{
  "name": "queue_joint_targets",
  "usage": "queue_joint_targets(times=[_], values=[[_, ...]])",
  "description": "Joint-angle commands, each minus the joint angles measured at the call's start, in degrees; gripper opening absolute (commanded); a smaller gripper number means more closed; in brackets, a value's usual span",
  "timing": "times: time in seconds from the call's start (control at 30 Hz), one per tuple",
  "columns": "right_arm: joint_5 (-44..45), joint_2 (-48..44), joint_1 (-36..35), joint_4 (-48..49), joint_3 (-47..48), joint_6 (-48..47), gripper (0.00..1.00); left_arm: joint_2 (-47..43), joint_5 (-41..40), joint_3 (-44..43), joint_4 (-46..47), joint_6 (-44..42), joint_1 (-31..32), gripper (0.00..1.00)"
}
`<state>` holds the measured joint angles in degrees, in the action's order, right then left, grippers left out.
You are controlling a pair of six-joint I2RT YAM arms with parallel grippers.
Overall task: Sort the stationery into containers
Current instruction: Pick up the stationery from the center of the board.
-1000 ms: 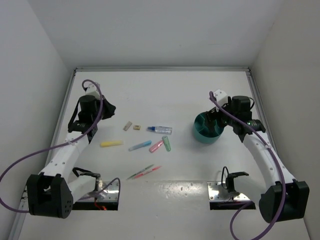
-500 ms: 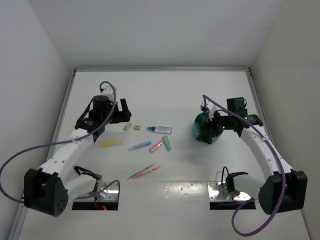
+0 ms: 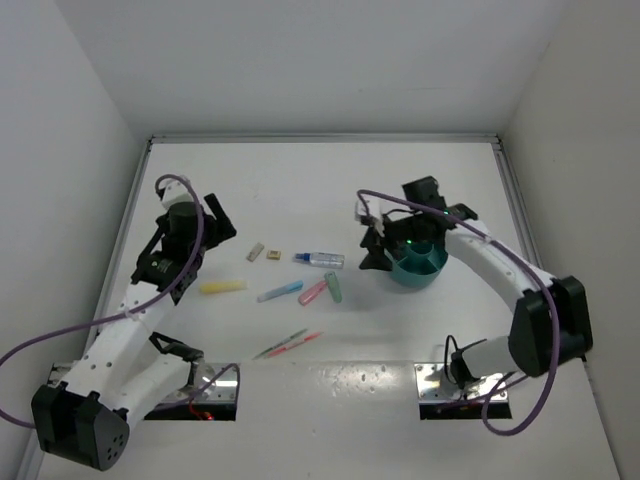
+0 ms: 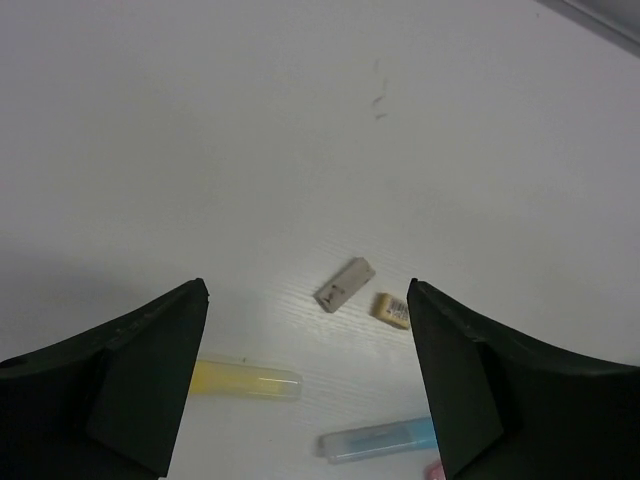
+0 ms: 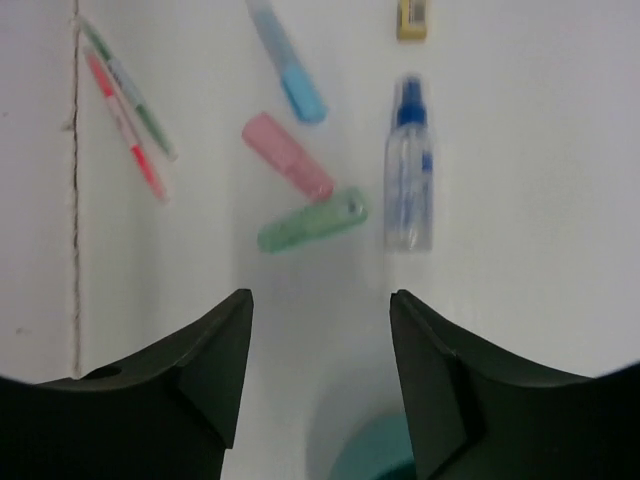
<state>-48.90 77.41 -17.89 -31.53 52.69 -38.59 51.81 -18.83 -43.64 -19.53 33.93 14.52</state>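
Observation:
The robot's right gripper should next move away from the cup point(image 3: 418, 262), past the green and pink markers to the blue marker, and go down onto its clear end point(image 3: 269, 295).
The stationery lies mid-table: a yellow marker point(image 3: 222, 287), a blue marker point(image 3: 280, 292), a pink marker point(image 3: 312, 293), a green marker point(image 3: 333, 288), a clear blue-capped tube point(image 3: 320, 260), two small beige blocks point(image 3: 256, 252) point(image 3: 273, 256) and two thin pens point(image 3: 287, 344). The teal cup point(image 3: 418, 262) stands to their right. My left gripper point(image 3: 215, 225) hangs open above and left of the blocks point(image 4: 346, 284), holding nothing. My right gripper point(image 3: 372, 250) is open and empty just left of the cup point(image 5: 375, 455), looking down on the green marker point(image 5: 312, 222) and the tube point(image 5: 408, 170).
White walls close in the table on the left, back and right. Two metal base plates point(image 3: 455, 385) sit at the near edge. A seam in the table runs past the thin pens point(image 5: 125, 105).
My left gripper has gone from shut to open. My right arm has swung left from over the cup to its left side, and its jaws stand narrower than before.

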Motion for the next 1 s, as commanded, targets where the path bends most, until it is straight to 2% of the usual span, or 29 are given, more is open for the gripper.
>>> queue_joint_targets(times=[0.0, 0.07, 0.1, 0.27, 0.37, 0.4, 0.43, 0.47, 0.53, 0.6, 0.63, 0.73, 0.77, 0.97], values=[[5.12, 7.82, -8.89, 4.28, 10.4, -1.49, 0.59, -3.46, -10.34, -1.89, -2.36, 4.21, -1.51, 0.87], [9.42, 12.57, -15.03, 5.68, 16.1, 0.7, 0.69, -5.93, -11.13, -0.66, -2.36, 4.91, -2.04, 0.87], [10.57, 17.12, -16.98, 6.47, 18.05, 2.45, 0.69, -6.54, -12.1, -0.66, -2.36, 4.91, -2.04, 0.87], [13.39, 28.56, -26.48, 8.93, 25.79, 2.47, 0.71, -9.71, -15.71, -0.66, -2.36, 4.91, -2.04, 0.87], [17.07, 32.62, -30.79, 13.05, 28.42, 2.47, 0.55, -12.43, -18.95, -0.13, -2.36, 5.52, -2.04, 0.83], [17.61, 35.24, -31.5, 13.07, 29.31, 2.47, 0.43, -13.13, -19.75, -0.13, -2.36, 5.53, -2.04, 0.78], [17.62, 36.49, -32.55, 13.07, 30.36, 3.07, 0.37, -14.62, -21.41, 0.39, -2.36, 6.4, -2.04, 0.6], [17.62, 37.89, -32.56, 11.51, 33.33, 3.08, 0.33, -15.33, -22.29, 0.4, -2.96, 6.93, -2.04, 0.51], [16.91, 41.76, -33.96, 8.78, 37.2, 3.08, 0.33, -17.26, -24.31, 0.4, -2.97, 7.55, -2.04, 0.31], [17.96, 43.7, -34.57, 8.06, 37.23, 3.08, 0.37, -18.32, -26.51, 0.4, -3.67, 9.57, -2.04, 0.31], [18.84, 44.23, -35.28, 8.67, 37.75, 3.08, 0.38, -18.85, -27.04, 0.4, -4.37, 10.09, -2.57, 0.36], [19.37, 46.6, -35.81, 8.06, 38.98, 3.08, 0.41, -19.64, -27.66, 0.4, -4.9, 10.72, -2.57, 0.6], [19.37, 46.61, -35.81, 6.67, 39.59, 2.56, 0.42, -20.25, -27.66, 0.4, -4.9, 10.72, -2.57, 0.63], [18.85, 47.22, -37.48, 3.85, 40.13, 2.03, 0.45, -20.79, -26.61, 0.4, -4.9, 10.72, -2.57, 0.64]])
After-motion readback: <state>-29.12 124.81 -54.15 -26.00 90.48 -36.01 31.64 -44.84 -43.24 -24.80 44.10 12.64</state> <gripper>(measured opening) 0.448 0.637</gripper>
